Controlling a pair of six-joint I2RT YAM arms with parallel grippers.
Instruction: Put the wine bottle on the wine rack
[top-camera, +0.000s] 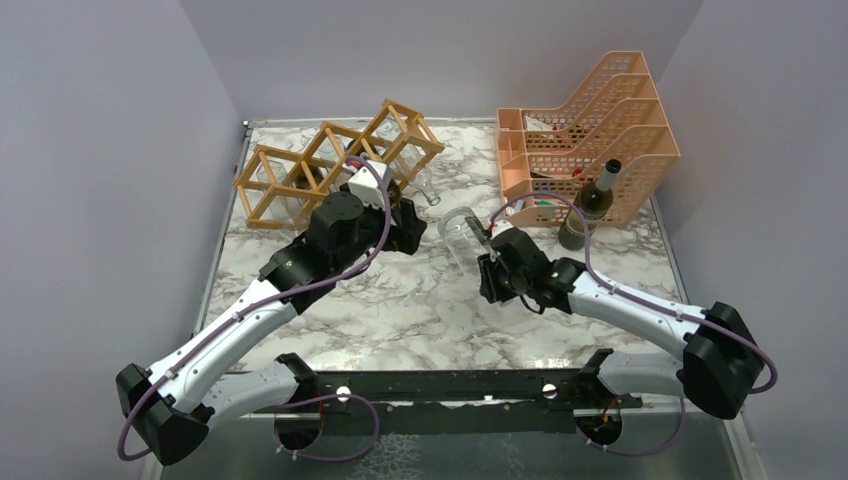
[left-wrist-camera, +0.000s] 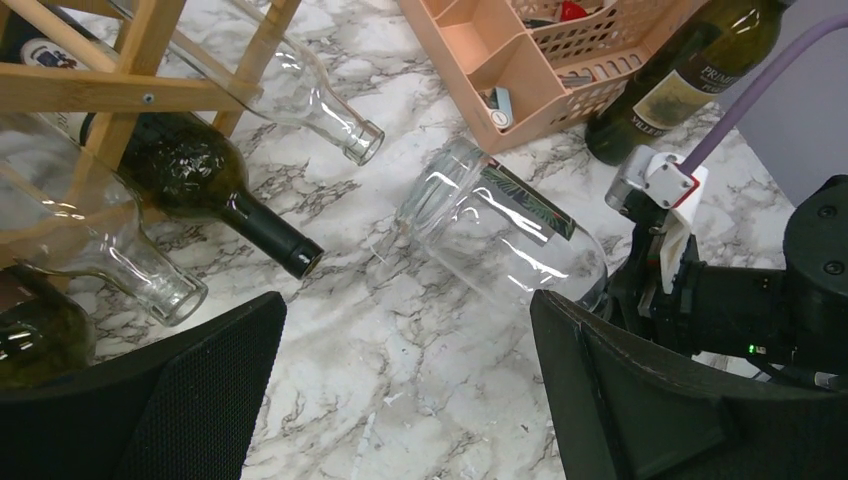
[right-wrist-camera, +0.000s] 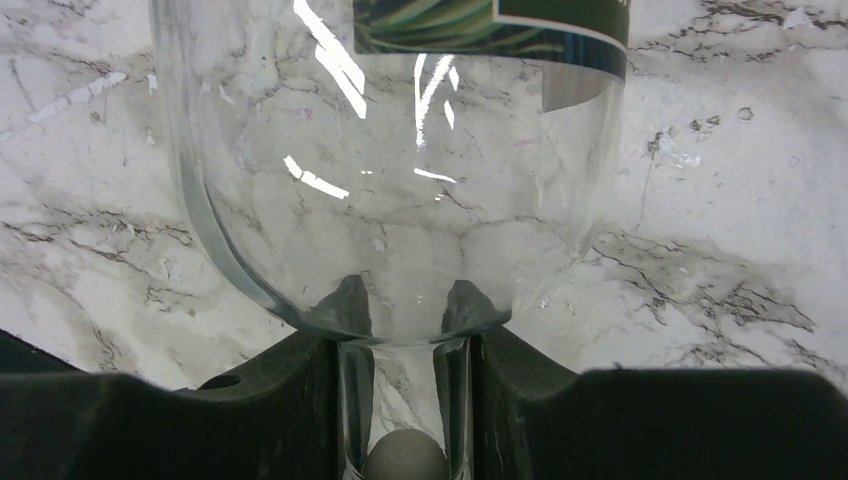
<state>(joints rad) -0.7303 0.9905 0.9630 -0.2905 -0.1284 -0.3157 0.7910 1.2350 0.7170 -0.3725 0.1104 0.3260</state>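
The rack's organiser-side top notch (top-camera: 358, 133) is empty. My right gripper should next move up, outward and to the left in the top view, and release the bottle in that notch.
The wine bottle (top-camera: 462, 236) is clear glass with a dark leafy label and lies near the middle of the marble table. Its base points toward the wine rack (top-camera: 330, 160). My right gripper (top-camera: 489, 256) is shut on the bottle's neck. The right wrist view shows both pads pressed against the neck below the bottle's shoulder (right-wrist-camera: 400, 200), at the right gripper (right-wrist-camera: 403, 335). My left gripper (left-wrist-camera: 405, 320) hangs open over bare marble between the rack (left-wrist-camera: 110, 85) and the clear bottle (left-wrist-camera: 490, 235), with nothing between its fingers. I cannot tell whether the bottle rests on the table.
The rack holds a dark bottle (left-wrist-camera: 200, 180) and clear bottles (left-wrist-camera: 300, 90), necks pointing out. A peach mesh organiser (top-camera: 585, 140) stands at the back right. A dark green bottle (top-camera: 590, 205) stands upright against its front. Grey walls close off the left, back and right.
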